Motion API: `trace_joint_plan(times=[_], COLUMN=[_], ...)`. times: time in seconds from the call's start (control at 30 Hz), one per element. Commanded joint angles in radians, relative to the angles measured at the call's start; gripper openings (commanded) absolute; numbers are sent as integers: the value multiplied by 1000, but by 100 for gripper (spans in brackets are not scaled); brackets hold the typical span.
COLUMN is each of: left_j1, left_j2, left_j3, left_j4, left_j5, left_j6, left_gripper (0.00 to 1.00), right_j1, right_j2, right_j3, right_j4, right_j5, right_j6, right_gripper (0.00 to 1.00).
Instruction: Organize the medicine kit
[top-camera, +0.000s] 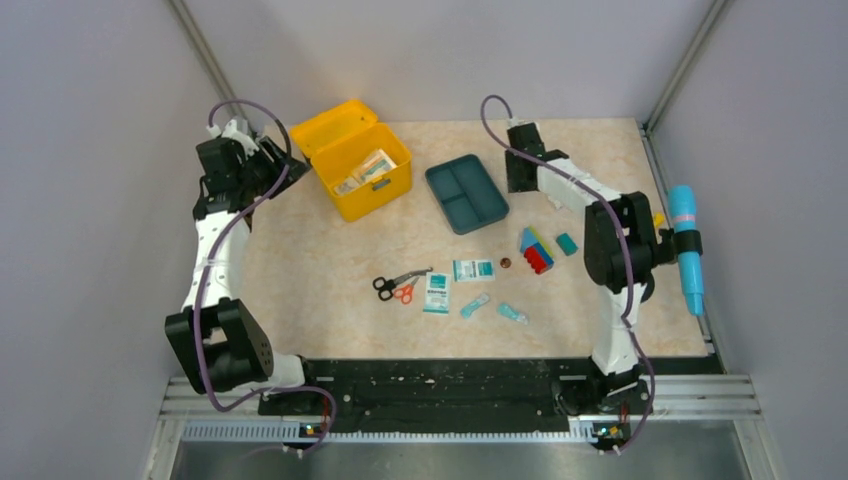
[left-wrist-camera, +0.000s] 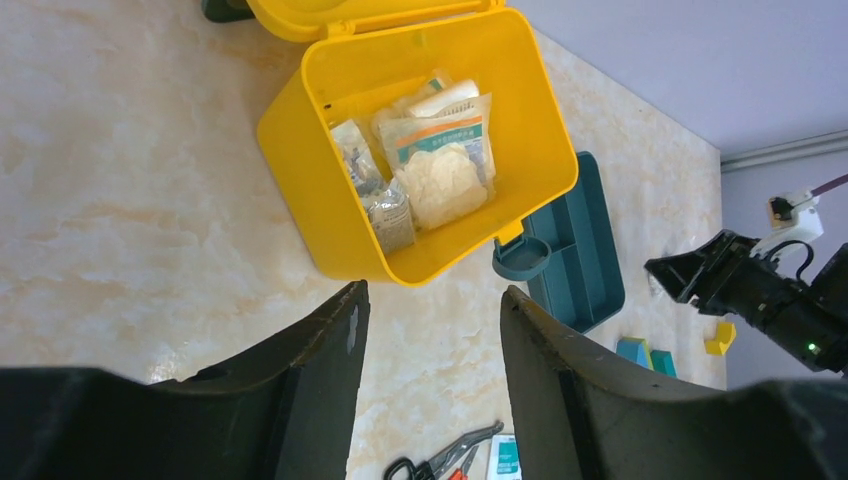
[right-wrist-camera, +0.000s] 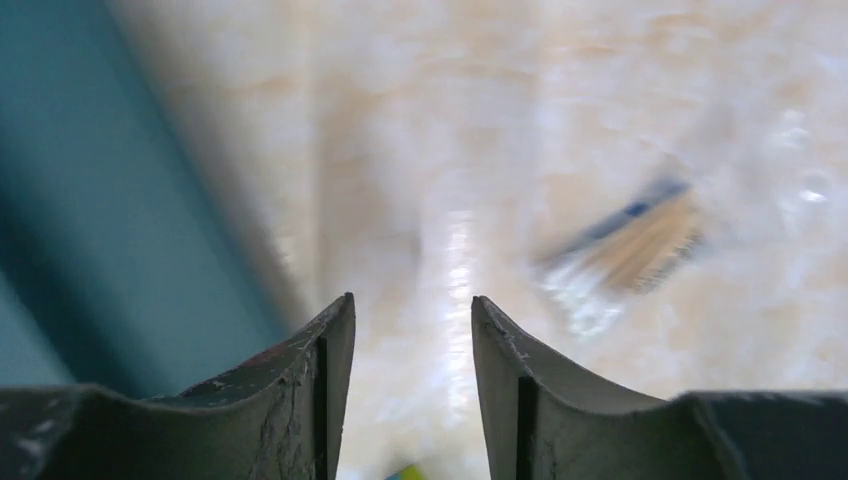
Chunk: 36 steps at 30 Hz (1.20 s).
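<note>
My right gripper should move away from the tray and down onto the clear bag's tan swabs, as the bag lies beside my open fingers, across from the tray.
The yellow medicine kit stands open at the back left, lid tipped back. In the left wrist view its wall is in sight, and several white sachets lie inside. My left gripper hovers left of the kit, open and empty; the left wrist view shows it above bare table just short of the kit. My right gripper is open and empty beside the dark teal tray. In the right wrist view that gripper has the tray to its left.
On the near middle of the table lie scissors, two printed packets, two small teal sachets, a coin and a stack of coloured blocks. A blurred tan and blue item lies ahead of the right gripper. A blue cylinder is at the right wall.
</note>
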Motion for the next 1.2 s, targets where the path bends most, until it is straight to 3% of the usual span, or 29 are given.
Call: trace_joint_plan(times=[0.0, 0.37, 0.53, 0.83, 0.9, 1.03, 1.17], left_j1=[-2, -13, -22, -62, -73, -102, -139], left_j2=[-30, 3, 17, 31, 35, 40, 46], left_j3=[-17, 51, 74, 103, 103, 109, 114], left_j4=[26, -71, -91, -106, -107, -102, -79], left_j5=[17, 64, 66, 63, 61, 60, 66], left_j6=[20, 140, 170, 215, 218, 229, 240], left_gripper=[56, 55, 55, 55, 55, 55, 55], right_j1=[-93, -227, -263, -294, -299, -300, -299], right_j2=[-68, -22, 41, 78, 85, 75, 14], right_j3=[44, 19, 40, 36, 35, 33, 5], right_j4=[-53, -91, -74, -36, -18, -5, 9], right_j5=[148, 144, 137, 3, -48, -91, -167], right_j6=[184, 279, 267, 272, 258, 233, 187], right_gripper=[48, 43, 33, 31, 27, 2, 0])
